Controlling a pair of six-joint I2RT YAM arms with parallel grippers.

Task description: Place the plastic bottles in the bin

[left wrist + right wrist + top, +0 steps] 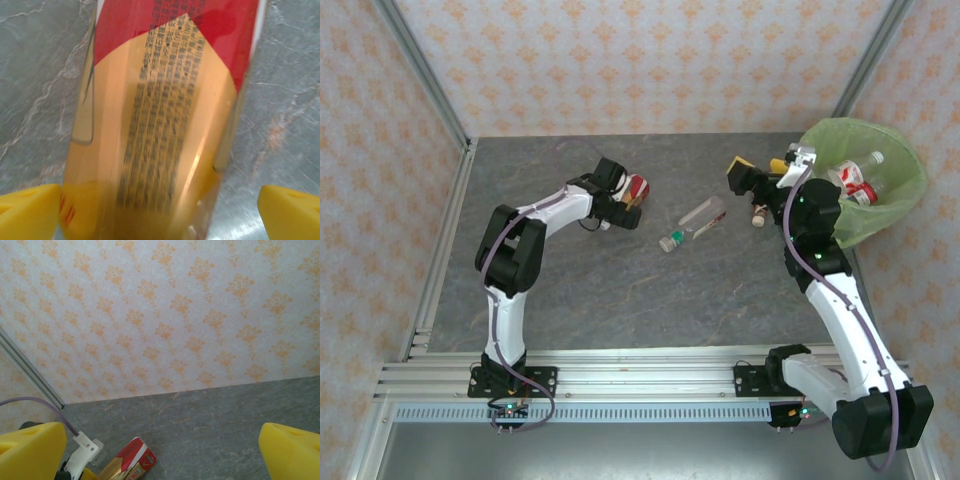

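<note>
My left gripper is open and should next come down over the label's gold part (142, 185) and close, because the bottle is just below and its label runs between my fingers.
A plastic bottle with a red and gold label (638, 187) lies on the grey table at the back left. My left gripper (630, 200) is down over it. In the left wrist view the label (165, 110) runs between the yellow fingertips (27, 212), and the left gripper (160, 215) is open around it. A clear bottle with a green cap (690, 224) lies mid-table, and a small bottle (758, 214) lies further right. My right gripper (760, 172) hovers open and empty beside the lime-green bin (912, 170), which holds bottles (855, 185).
Patterned walls and metal posts close in the table at the back and sides. Bare grey tabletop (640, 300) stretches in front of the bottles. The right wrist view looks across the table to the back wall, with the red and gold bottle (131, 462) low left.
</note>
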